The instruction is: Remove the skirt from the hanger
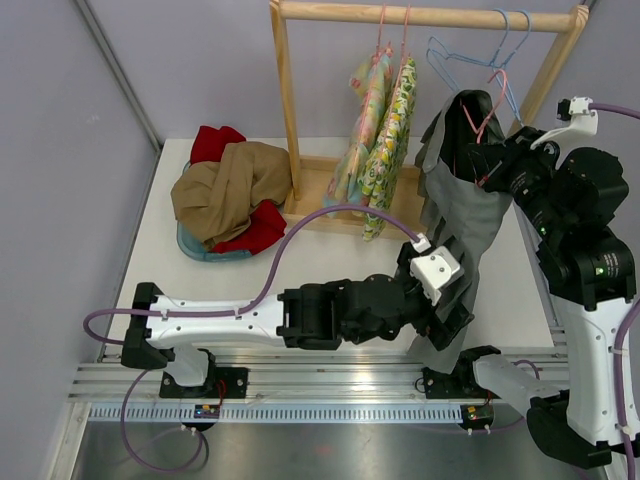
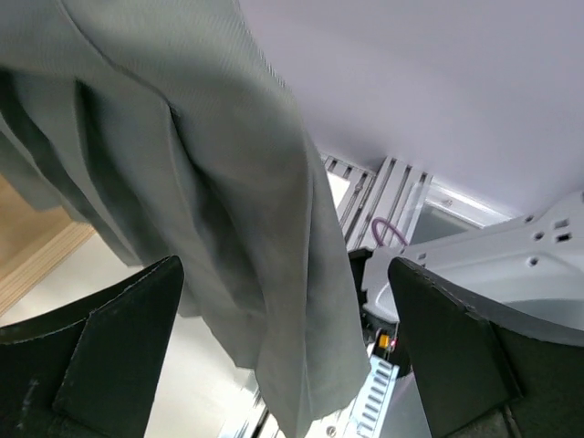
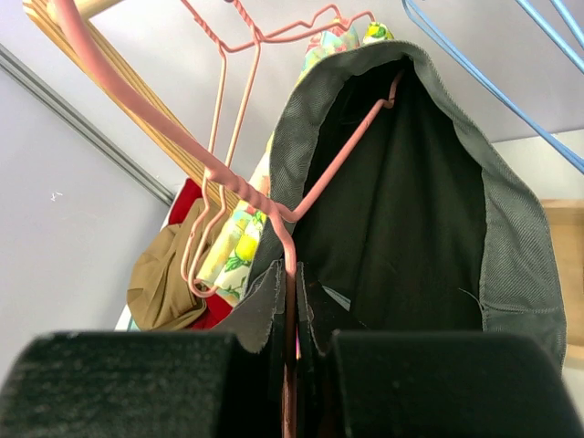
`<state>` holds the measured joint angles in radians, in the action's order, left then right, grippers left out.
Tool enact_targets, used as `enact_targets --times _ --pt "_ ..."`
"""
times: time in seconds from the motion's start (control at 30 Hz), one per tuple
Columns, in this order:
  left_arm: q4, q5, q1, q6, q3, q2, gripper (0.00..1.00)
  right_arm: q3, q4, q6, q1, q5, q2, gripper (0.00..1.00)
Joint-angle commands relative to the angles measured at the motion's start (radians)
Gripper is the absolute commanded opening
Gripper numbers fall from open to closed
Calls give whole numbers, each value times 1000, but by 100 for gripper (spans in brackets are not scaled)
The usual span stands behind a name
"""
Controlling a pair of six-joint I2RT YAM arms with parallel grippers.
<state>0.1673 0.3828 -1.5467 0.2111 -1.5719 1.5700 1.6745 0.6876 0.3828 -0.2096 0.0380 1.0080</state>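
The skirt's lower part gets my left gripper slightly closer and closing on it next, as the grey fabric already hangs between the gripper's open fingers.
A grey skirt hangs on a pink wire hanger at the right end of the wooden rack. My right gripper is shut on one of the hanger's arms, just below its twisted hook, with the skirt's waistband draped over the hanger's other arm beyond the jaws. My left gripper is partway down the skirt, well above its hem. Its fingers stand wide open on either side of the hanging grey fabric, with clear gaps on both sides.
The wooden rack carries two floral garments on pink hangers and bare blue hangers. A pile of tan and red clothes lies in a blue basin at the back left. An aluminium rail runs along the near table edge.
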Motion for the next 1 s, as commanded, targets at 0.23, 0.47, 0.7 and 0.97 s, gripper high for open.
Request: enact_targets --times 0.23,0.47,0.7,0.97 --pt "-265 -25 -9 -15 15 -7 51 54 -39 33 -5 -7 -45 0" --pt "-293 -64 -9 -6 30 5 21 87 -20 42 -5 -9 -40 0" --pt "-302 -91 -9 2 42 1 0 80 -39 51 -5 -7 -37 0" --pt "-247 -50 -157 -30 102 -51 0 129 -82 15 -5 -69 21 0"
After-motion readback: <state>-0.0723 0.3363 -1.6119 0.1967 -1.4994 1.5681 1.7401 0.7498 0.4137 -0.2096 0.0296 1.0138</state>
